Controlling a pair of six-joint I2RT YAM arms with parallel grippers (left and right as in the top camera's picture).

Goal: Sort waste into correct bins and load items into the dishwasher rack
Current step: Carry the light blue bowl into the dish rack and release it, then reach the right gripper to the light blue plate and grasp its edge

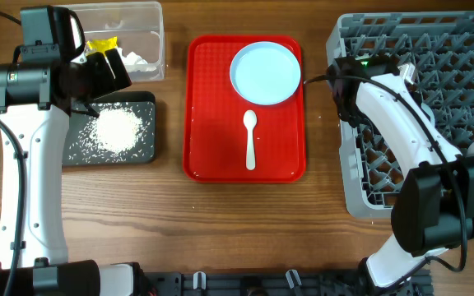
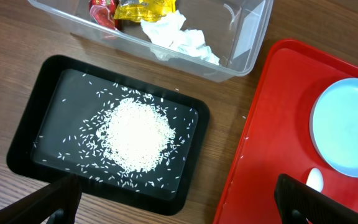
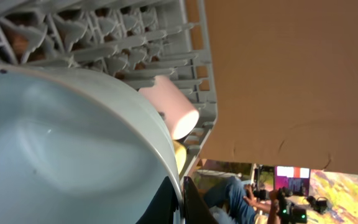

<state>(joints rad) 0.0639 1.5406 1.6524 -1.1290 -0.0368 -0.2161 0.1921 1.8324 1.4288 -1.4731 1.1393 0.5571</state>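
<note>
The bowl (image 3: 61, 143) already hangs over the grey rack's wires, so my right gripper will next ease toward them with little sideways travel and open to release the bowl's rim.
My left gripper (image 2: 179, 211) is open and empty, hovering over the far edge of the black tray (image 2: 30, 143), which holds a heap of rice (image 2: 135, 134). The clear tub (image 2: 253, 43) holds a red wrapper (image 2: 101, 9), a yellow wrapper (image 2: 145, 7) and white tissue (image 2: 179, 37). The light blue plate (image 1: 265, 72) and white spoon (image 1: 250, 136) lie on the red tray (image 1: 212, 123). My right gripper (image 3: 182, 199) is shut on the rim of a pale bowl (image 3: 61, 143) over the grey rack (image 3: 166, 37); I cannot tell if it is the green or the blue one. A pink cup (image 3: 173, 109) and yellow cup (image 3: 179, 155) lie in the rack.
The rack (image 1: 434, 33) fills the table's right side, with my right arm stretched over its left side. The black tray (image 1: 151, 123) and clear tub (image 1: 156, 41) sit at the left, below my left arm. Bare wood lies along the table's front.
</note>
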